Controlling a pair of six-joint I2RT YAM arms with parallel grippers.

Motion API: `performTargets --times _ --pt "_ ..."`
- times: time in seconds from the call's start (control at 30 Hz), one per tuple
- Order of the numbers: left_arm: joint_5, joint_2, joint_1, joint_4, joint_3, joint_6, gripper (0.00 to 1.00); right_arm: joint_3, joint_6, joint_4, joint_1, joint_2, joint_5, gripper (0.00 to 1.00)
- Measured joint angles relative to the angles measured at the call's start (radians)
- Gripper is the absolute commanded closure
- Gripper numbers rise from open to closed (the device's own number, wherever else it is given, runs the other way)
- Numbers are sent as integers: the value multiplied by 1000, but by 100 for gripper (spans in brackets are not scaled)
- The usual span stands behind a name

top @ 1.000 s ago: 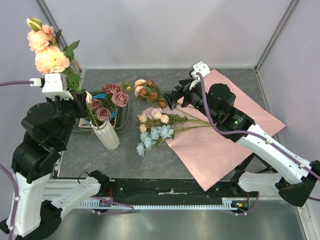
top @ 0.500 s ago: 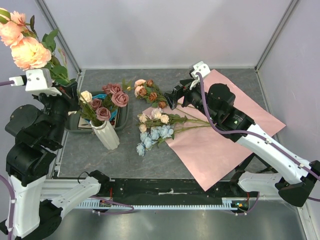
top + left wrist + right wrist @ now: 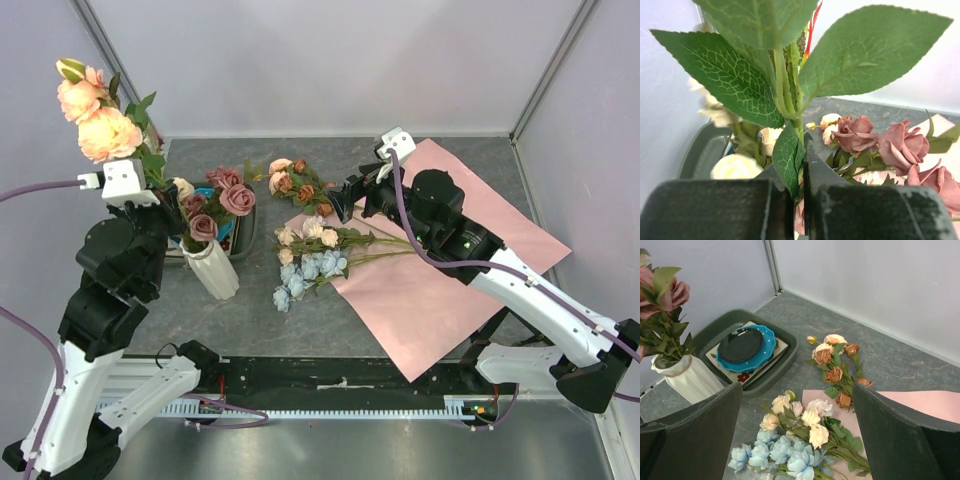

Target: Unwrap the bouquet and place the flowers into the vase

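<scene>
My left gripper lowers toward the vase's opening (image 3: 194,247) next and releases the green stem, since the peach blooms still stand well above the mauve roses.
My left gripper (image 3: 158,196) is shut on the green stem (image 3: 785,85) of a peach flower spray (image 3: 100,120), held upright just left of the white ribbed vase (image 3: 212,268). In the left wrist view its jaws (image 3: 802,145) pinch stem and leaf. Mauve roses (image 3: 228,195) stand in the vase. Cream flowers (image 3: 310,235), light blue flowers (image 3: 305,270) and a brown-peach spray (image 3: 300,185) lie on the table beside the bouquet's opened pink paper (image 3: 450,260). My right gripper (image 3: 345,200) hovers open above them (image 3: 797,390), holding nothing.
A dark green tray (image 3: 244,235) behind the vase holds a blue plate (image 3: 747,347) with a dark disc on it. White walls enclose the table on the left, back and right. The pink paper overhangs the table's near edge at the right.
My left arm swung the peach spray up and to the left, then brought it back right toward the vase. The right arm has barely moved and stays open.
</scene>
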Motion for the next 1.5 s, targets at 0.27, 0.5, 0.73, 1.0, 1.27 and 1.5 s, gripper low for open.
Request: performTargets --times 0.27,0.5,0.73,1.0,1.27,1.5 --pt "-79 -113 0 88 -252 -33 98 -14 0 -1 -5 25 2 2" --pt "-120 -92 0 60 -272 -108 93 -19 3 -18 -11 54 1 2" --pt "-170 -111 0 23 -352 -204 13 -20 3 -26 -23 74 -1 2" --pt "-103 -102 0 -119 -181 -244 1 -4 11 -103 -158 152 -44 2" --pt "-90 -150 0 -130 -62 -237 3 11 14 -172 -245 214 -64 2" --pt "-190 61 0 -174 79 -184 0 11 30 -172 -240 214 -117 2"
